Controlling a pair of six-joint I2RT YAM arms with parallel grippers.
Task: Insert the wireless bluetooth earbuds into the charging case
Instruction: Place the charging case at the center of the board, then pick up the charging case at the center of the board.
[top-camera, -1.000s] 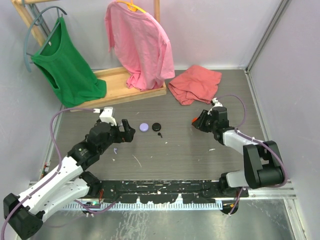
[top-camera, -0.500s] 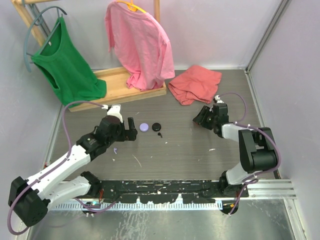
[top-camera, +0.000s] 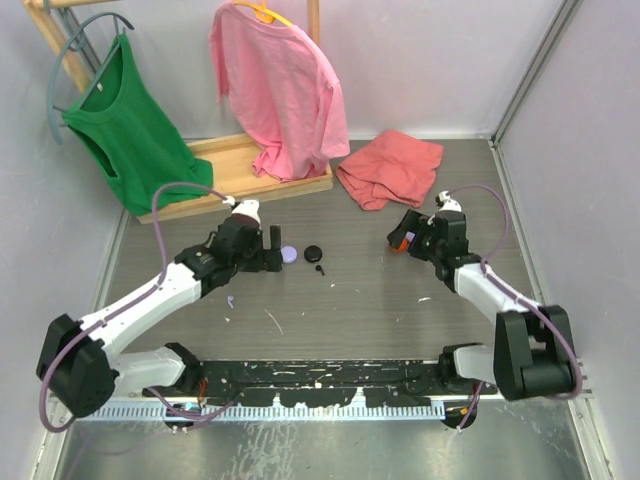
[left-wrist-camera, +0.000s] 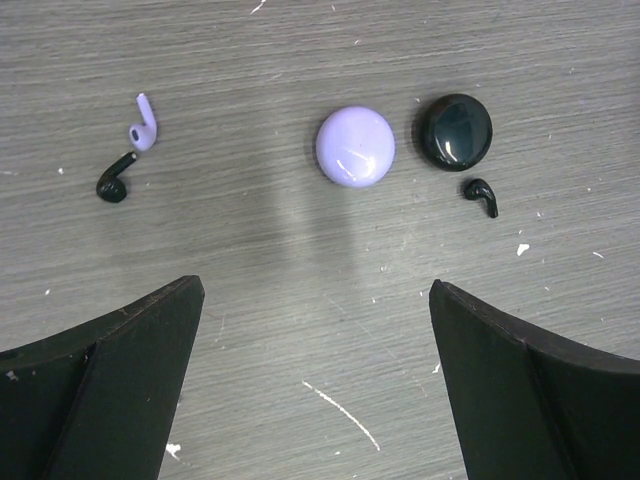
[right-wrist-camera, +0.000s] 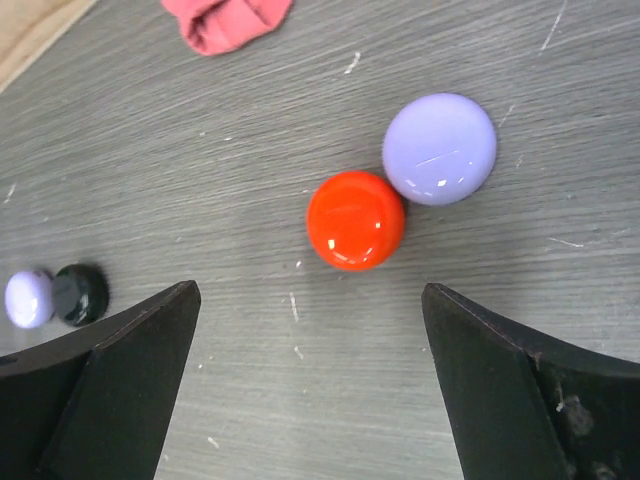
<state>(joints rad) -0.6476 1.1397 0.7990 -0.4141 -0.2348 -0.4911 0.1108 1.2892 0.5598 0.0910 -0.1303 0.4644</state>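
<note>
My left gripper goes down and to the right in the top view around the lavender case (top-camera: 289, 254) (left-wrist-camera: 356, 147) next. The case sits below it on that side, still shut.
In the left wrist view a lavender earbud (left-wrist-camera: 143, 125) and a black earbud (left-wrist-camera: 115, 180) lie together at the upper left. A second black earbud (left-wrist-camera: 482, 194) lies just below a shut black round charging case (left-wrist-camera: 453, 130), with a shut lavender round case (left-wrist-camera: 355, 146) beside it. My left gripper (left-wrist-camera: 315, 288) hangs open above bare table short of them. In the top view my left gripper (top-camera: 275, 243) is just left of the lavender case (top-camera: 289, 254). My right gripper (right-wrist-camera: 308, 291) is open, just short of a shut red-orange case (right-wrist-camera: 355, 220) that touches another lavender case (right-wrist-camera: 440, 148).
A crumpled red cloth (top-camera: 390, 168) lies behind the right gripper (top-camera: 402, 238). A wooden rack (top-camera: 250, 175) holding a green shirt (top-camera: 130, 140) and a pink shirt (top-camera: 280, 90) stands at the back left. White specks dot the table, and a small lavender bit (top-camera: 231, 298) lies under the left arm.
My right gripper has gone from shut to wide open, with the red-orange case lying in front of it. My left arm has reached right, up to the lavender and black cases.
</note>
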